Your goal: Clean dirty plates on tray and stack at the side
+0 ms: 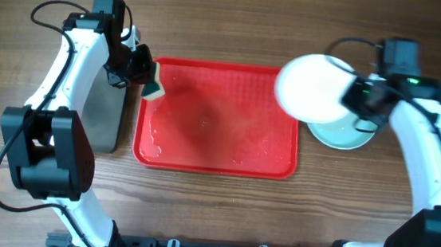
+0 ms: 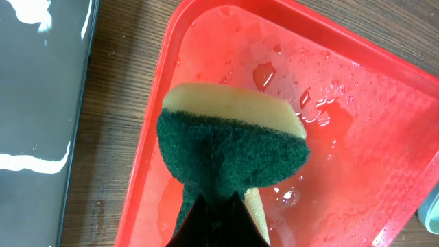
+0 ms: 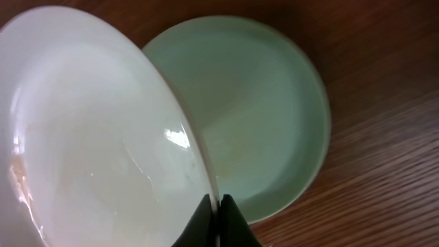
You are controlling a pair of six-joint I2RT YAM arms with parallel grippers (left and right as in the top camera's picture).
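Note:
My right gripper moves to the right in the overhead view and down over the aqua-blue plates next, releasing the white plate (image 1: 313,88), since it still overhangs the tray.
The red tray (image 1: 201,158) lies wet and holds no plates; it also shows in the left wrist view (image 2: 384,103). My right gripper (image 1: 360,100) is shut on the rim of the white plate (image 1: 313,88), holding it tilted above the tray's right edge and beside the aqua-blue plate (image 1: 339,136) on the wood. In the right wrist view my fingers (image 3: 219,206) pinch the white plate (image 3: 89,137) over the aqua plate (image 3: 254,103). My left gripper (image 1: 141,72) is shut on a green and yellow sponge (image 1: 153,86), (image 2: 230,137) above the tray's left rim.
A dark metal tray (image 1: 101,117) lies left of the red tray, with white streaks on it in the left wrist view (image 2: 34,103). Water pools on the red tray's floor (image 2: 302,110). Bare wooden table surrounds everything.

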